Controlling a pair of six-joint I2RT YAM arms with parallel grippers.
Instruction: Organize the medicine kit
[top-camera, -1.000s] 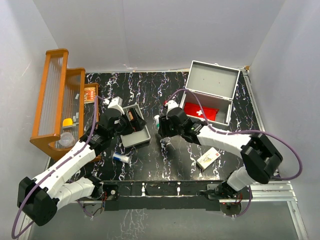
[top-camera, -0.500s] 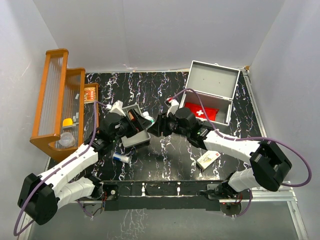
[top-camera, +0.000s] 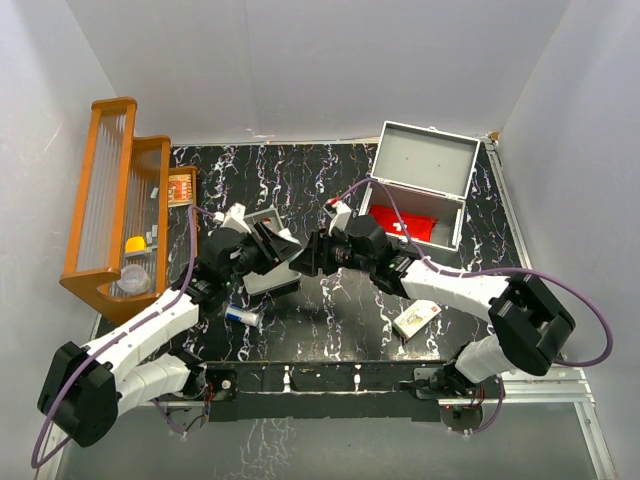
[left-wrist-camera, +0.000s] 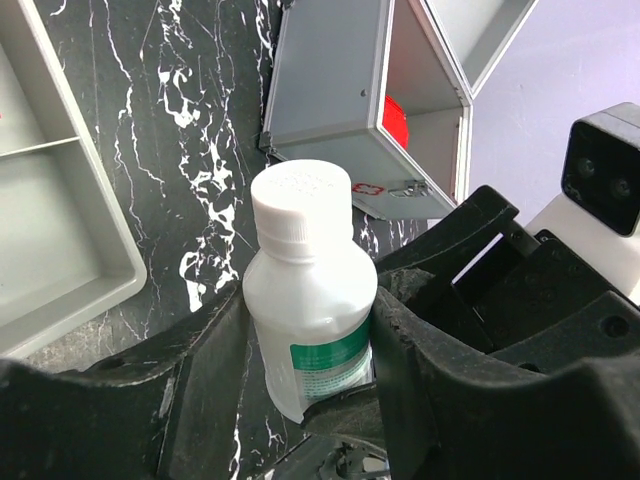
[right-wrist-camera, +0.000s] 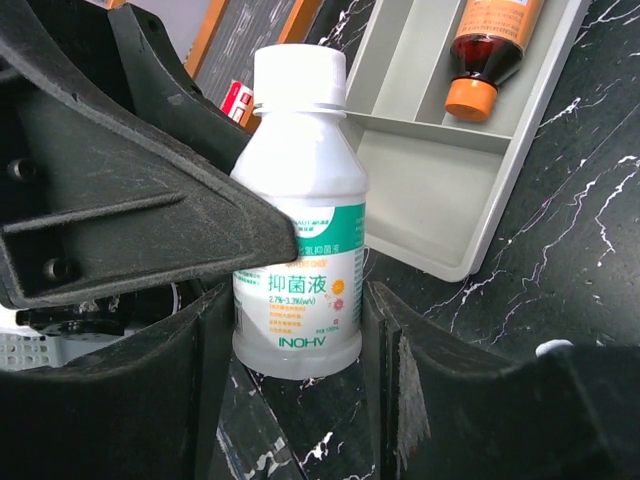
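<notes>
The left gripper swings left in the top view next to the empty slot below, beside the amber bottle, then tilts down, lowers and releases.
A white bottle (right-wrist-camera: 298, 200) with a white cap and a green label is on its side above the black marble table, cap towards the back, held from two sides. My right gripper (right-wrist-camera: 298, 330) is shut on its lower body. My left gripper (left-wrist-camera: 310, 330) comes from the opposite side and is shut on the same bottle (left-wrist-camera: 310, 290). In the top view the two grippers meet at mid-table, left gripper (top-camera: 285, 248) facing right gripper (top-camera: 312, 252). The medicine kit (top-camera: 420, 170) stands open at the back right with a red pouch (top-camera: 400, 222) inside.
A shallow grey tray (right-wrist-camera: 440, 180) lies beside the bottle, with an amber bottle (right-wrist-camera: 490, 40) in it. A wooden rack (top-camera: 110, 200) fills the left side. A small tube (top-camera: 240, 315) and a white box (top-camera: 415, 318) lie near the front edge.
The right arm carried the bottle left towards mid-table. The left gripper left the tray, met it there and closed its fingers on the bottle.
</notes>
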